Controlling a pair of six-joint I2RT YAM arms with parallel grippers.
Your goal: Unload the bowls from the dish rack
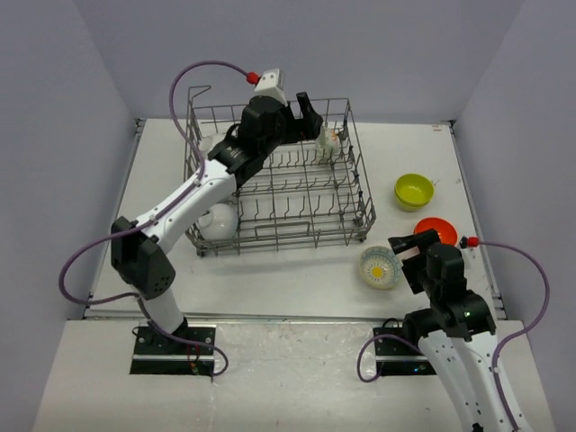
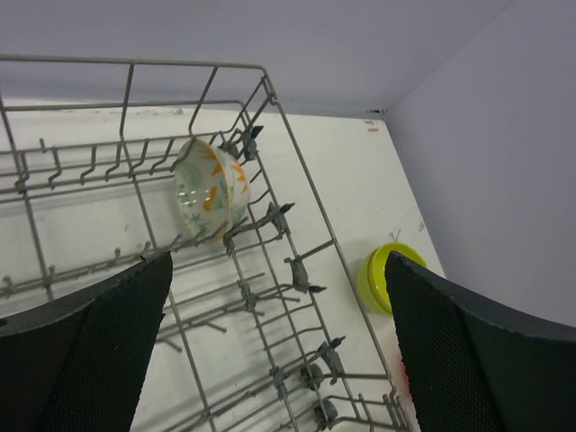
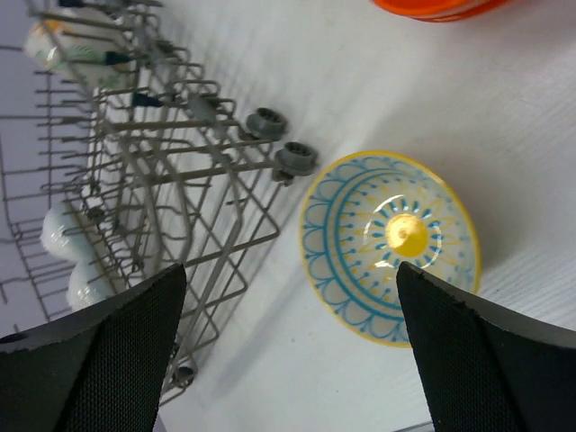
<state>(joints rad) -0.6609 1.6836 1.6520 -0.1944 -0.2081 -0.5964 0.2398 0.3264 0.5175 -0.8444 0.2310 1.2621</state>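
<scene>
Next, my left gripper goes down and to the right in the top view onto the cream floral bowl's rim, since the bowl stands on edge.
The grey wire dish rack (image 1: 288, 241) stands mid-table. A cream floral bowl (image 1: 331, 144) leans on its edge among the tines at the rack's far right; it also shows in the left wrist view (image 2: 209, 189). White bowls (image 1: 219, 220) sit at the rack's near left, also seen in the right wrist view (image 3: 63, 229). My left gripper (image 1: 309, 110) hovers open and empty over the rack (image 2: 310, 193), short of the floral bowl. My right gripper (image 1: 409, 245) is open and empty above a blue-and-yellow patterned bowl (image 3: 391, 247) on the table.
A yellow-green bowl (image 1: 414, 190) and an orange bowl (image 1: 435, 230) stand on the table right of the rack, with the patterned bowl (image 1: 380, 267) nearer the front edge. The rack's near right corner (image 3: 270, 135) is close to the patterned bowl. Grey walls enclose the table.
</scene>
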